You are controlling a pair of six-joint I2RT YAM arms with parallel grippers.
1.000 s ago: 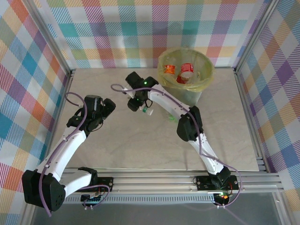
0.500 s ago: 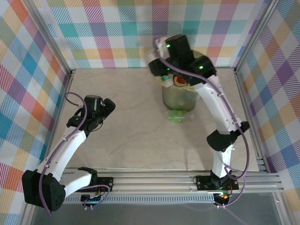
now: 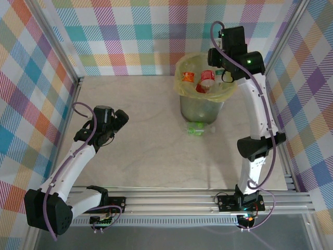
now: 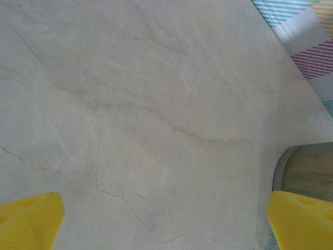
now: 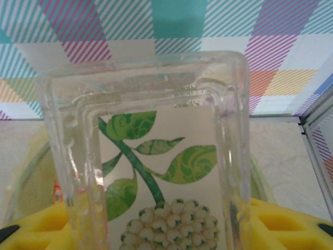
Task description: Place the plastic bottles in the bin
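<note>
The robot's right gripper will move farther outward over the bin's opening (image 3: 207, 70) and go down to let go of the square bottle, because the bottle still hangs high above the bin.
My right gripper (image 5: 156, 235) is shut on a clear square plastic bottle (image 5: 151, 172) with a white label of green leaves, held between the yellow fingers (image 5: 291, 224). The right gripper (image 3: 225, 66) hangs high above the bin (image 3: 183, 87), a round bucket lined with a yellow bag. Inside lie an orange-labelled bottle (image 3: 187, 77) and a red-labelled bottle (image 3: 207, 78). A green bottle (image 3: 196, 128) lies on the table just in front of the bin. My left gripper (image 3: 117, 120) stays open over bare table at the left, nothing between its fingers (image 4: 28, 221).
Checkered walls and metal frame posts close in the table on the left, back and right. The bin's side (image 4: 308, 166) shows at the right edge of the left wrist view. The marbled tabletop (image 3: 151, 151) stretches between the arms.
The right arm has lifted the bottle from the middle of the table and swung it right, high above the bin. The left arm has not moved.
</note>
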